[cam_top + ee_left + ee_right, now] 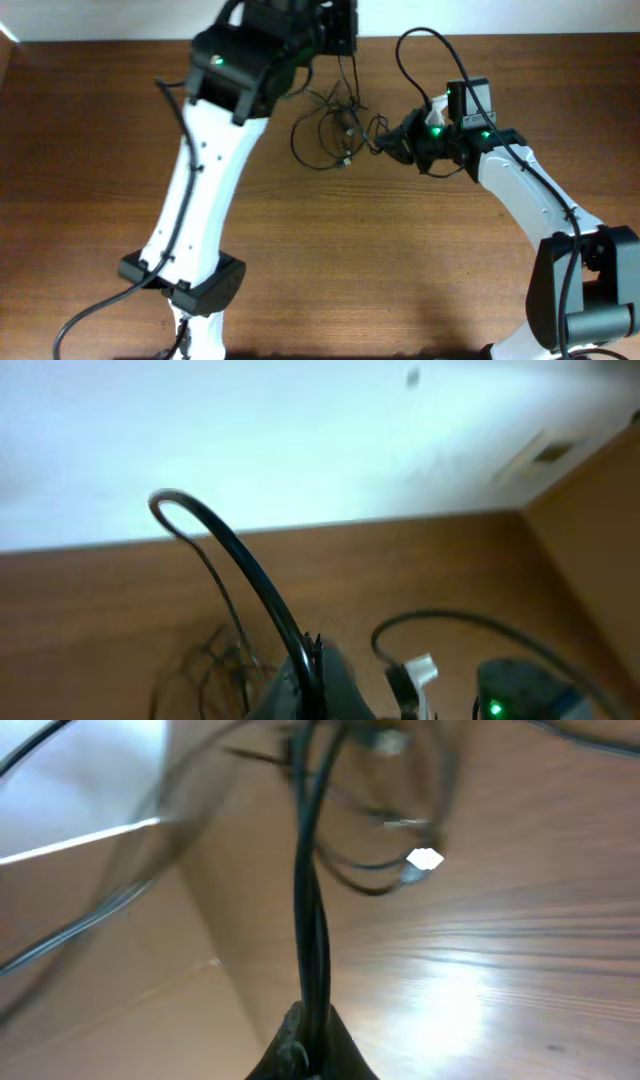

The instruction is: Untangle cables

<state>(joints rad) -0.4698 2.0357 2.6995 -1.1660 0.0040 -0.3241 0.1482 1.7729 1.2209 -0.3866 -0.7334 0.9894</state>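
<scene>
Next I need to draw my right gripper to the right in the overhead view and slightly back to release the cords, since bare tabletop lies that way from it.
The cables (pixel 335 125) are thin black cords tangled in loose loops near the table's far edge, between the two arms. My left gripper (pixel 345 45) hangs above them, shut on a black cord (pixel 250 575) that arches up from its jaws (pixel 312 678). My right gripper (pixel 392 142) is at the tangle's right side, shut on a pair of black cords (pixel 310 900) that run from its jaws (pixel 308 1038) up to the loops. A small bright plug end (pixel 424 860) hangs among the loops in the right wrist view.
The wooden table (pixel 380 270) ends at a white wall (pixel 100 20) just behind the tangle. A thicker black arm cable (pixel 420 50) loops above the right wrist. The left arm's white link (pixel 200 190) crosses the table's left half.
</scene>
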